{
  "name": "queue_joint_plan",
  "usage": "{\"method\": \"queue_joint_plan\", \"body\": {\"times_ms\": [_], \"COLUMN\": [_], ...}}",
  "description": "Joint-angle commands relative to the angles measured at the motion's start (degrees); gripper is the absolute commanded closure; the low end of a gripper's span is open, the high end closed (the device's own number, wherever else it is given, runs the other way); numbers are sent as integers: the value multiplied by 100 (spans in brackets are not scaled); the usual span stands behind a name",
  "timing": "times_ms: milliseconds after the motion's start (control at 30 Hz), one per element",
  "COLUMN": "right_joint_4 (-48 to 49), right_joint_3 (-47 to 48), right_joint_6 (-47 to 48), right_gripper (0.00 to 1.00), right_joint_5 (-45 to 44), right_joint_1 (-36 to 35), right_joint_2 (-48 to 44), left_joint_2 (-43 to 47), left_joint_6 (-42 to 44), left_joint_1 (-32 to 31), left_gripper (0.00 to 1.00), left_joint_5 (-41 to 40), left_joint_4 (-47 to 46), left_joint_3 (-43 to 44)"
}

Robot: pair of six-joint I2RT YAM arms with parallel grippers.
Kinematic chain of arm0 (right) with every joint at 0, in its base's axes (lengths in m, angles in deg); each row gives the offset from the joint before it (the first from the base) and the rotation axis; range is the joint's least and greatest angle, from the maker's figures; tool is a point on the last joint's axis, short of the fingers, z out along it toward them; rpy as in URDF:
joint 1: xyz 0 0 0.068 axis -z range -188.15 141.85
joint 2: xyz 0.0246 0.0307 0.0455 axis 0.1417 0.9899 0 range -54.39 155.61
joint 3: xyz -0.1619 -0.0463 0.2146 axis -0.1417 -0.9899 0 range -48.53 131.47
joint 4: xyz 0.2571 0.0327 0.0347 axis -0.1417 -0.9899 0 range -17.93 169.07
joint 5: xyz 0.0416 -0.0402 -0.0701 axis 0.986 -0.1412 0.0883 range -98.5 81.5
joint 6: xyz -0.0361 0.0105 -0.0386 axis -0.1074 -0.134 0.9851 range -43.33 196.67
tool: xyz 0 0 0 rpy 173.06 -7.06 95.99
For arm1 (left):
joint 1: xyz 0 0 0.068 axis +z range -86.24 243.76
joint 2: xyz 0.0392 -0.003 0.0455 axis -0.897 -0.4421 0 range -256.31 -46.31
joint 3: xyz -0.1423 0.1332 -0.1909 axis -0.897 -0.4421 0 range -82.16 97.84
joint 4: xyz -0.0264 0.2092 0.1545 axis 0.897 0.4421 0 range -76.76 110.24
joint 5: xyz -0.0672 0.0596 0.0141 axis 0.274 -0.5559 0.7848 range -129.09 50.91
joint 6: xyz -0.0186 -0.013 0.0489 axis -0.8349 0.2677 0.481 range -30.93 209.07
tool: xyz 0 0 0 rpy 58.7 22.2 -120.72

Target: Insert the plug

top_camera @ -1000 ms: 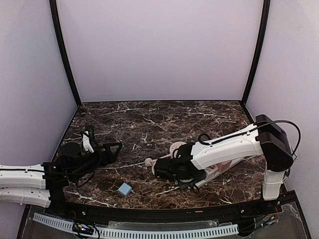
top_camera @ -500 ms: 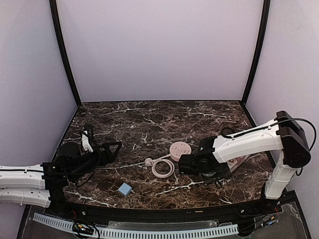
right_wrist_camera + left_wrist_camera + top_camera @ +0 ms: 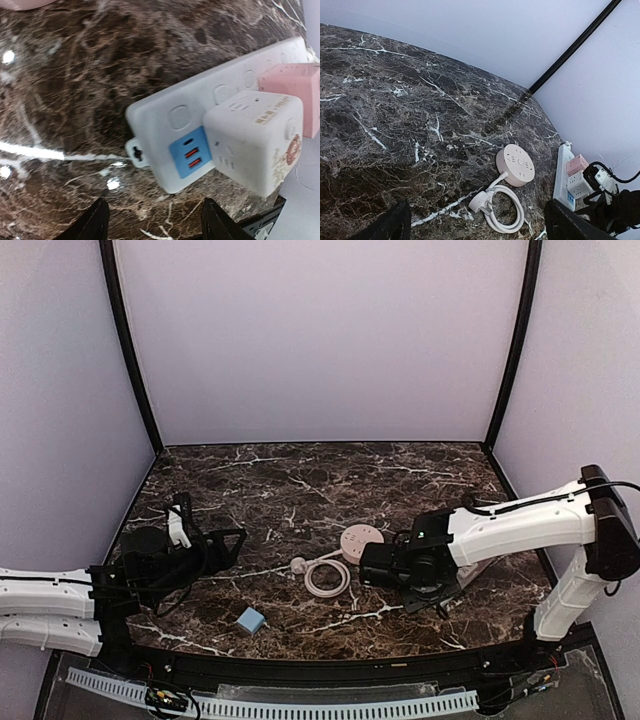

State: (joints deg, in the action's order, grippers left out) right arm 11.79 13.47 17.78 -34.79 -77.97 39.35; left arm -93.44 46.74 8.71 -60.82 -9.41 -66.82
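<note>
I need to move the open fingers of my left gripper back and down next and tilt them downward so they straddle the block, because the small blue block (image 3: pixel 251 620) lies below and back.
The white round plug (image 3: pixel 297 565) lies on the marble, its cable coiled (image 3: pixel 328 578) and running to a pinkish round socket hub (image 3: pixel 361 537). In the left wrist view the plug (image 3: pixel 481 201) lies on its side near the hub (image 3: pixel 516 164), prongs toward the coil. My left gripper (image 3: pixel 215 545) is open and empty, left of the plug and apart from it (image 3: pixel 482 225). My right gripper (image 3: pixel 420 585) is open and empty (image 3: pixel 156 222), just above the near end of a white power strip (image 3: pixel 170 145). That strip carries a white cube adapter (image 3: pixel 255 140) and a pink cube (image 3: pixel 295 95).
A small blue block (image 3: pixel 251 620) lies near the front edge, left of centre. The power strip (image 3: pixel 563 172) lies along the right side, mostly under my right arm in the top view. Black frame posts stand at the back corners (image 3: pixel 130 360).
My right gripper has drawn back to the right, away from the plug and coil, and now hangs over the end of the power strip. The left arm has hardly moved.
</note>
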Motion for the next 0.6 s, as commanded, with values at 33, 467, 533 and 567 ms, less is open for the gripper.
{"method": "queue_joint_plan", "body": {"times_ms": [33, 467, 533, 567], "right_joint_4": [616, 1780, 1890, 1974], "right_joint_3": [432, 700, 718, 676], "right_joint_6": [454, 999, 1012, 1011], "right_gripper": [36, 25, 20, 18], "right_joint_5": [306, 319, 199, 123], "right_joint_1": [-391, -526, -532, -530], "right_joint_2": [-82, -302, -337, -378], "left_joint_2": [-293, -1841, -1976, -2028], "left_joint_6": [274, 696, 663, 677], "left_joint_1": [-15, -134, -285, -386], "left_gripper": [7, 9, 8, 8], "left_joint_5": [91, 880, 594, 408], "left_joint_4": [-94, 53, 460, 720], "left_joint_3": [195, 1118, 1359, 1433]}}
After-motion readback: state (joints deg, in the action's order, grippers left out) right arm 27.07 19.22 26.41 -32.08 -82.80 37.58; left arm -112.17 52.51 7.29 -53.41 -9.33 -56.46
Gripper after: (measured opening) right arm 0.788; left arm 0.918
